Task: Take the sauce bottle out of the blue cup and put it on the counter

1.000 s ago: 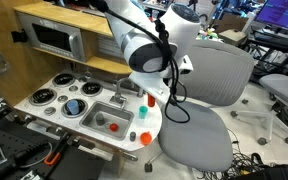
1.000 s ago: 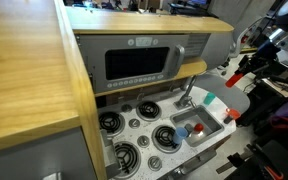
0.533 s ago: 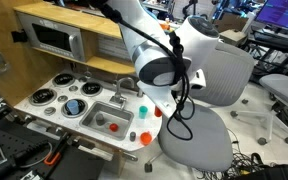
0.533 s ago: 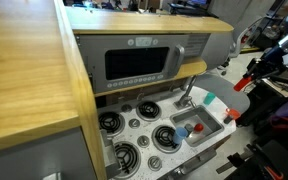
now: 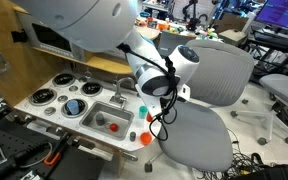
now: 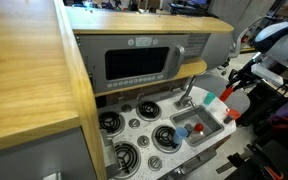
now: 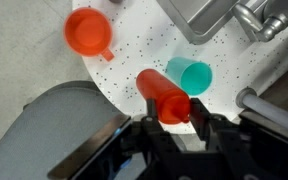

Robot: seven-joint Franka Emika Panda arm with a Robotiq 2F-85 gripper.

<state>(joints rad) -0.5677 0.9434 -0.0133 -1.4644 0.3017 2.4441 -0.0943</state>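
Observation:
I should next lower the red sauce bottle in my gripper onto the speckled counter beside the teal-blue cup and let go of it, because that open spot is bare below my gripper.
In the wrist view my gripper [image 7: 166,112] is shut on the red sauce bottle [image 7: 162,95], which lies tilted between the fingers just above the white speckled counter [image 7: 134,50]. The teal-blue cup [image 7: 191,73] stands empty on the counter right beside the bottle's far end. In an exterior view the gripper [image 6: 227,97] holds the bottle [image 6: 227,92] next to the cup [image 6: 210,100] at the counter's rounded end. In an exterior view the arm covers much of that end, and the gripper [image 5: 150,106] is low over it.
An orange-red cup [image 7: 89,32] stands on the counter near the bottle. The grey sink [image 6: 206,138] with small grey and red pieces and the silver faucet [image 7: 262,20] lie beside the cup. A grey office chair [image 5: 209,90] stands past the counter's edge. Black burners [image 6: 134,135] are farther along.
The gripper, still holding the red bottle, has come down and in toward the counter's end, and now sits beside the teal cup.

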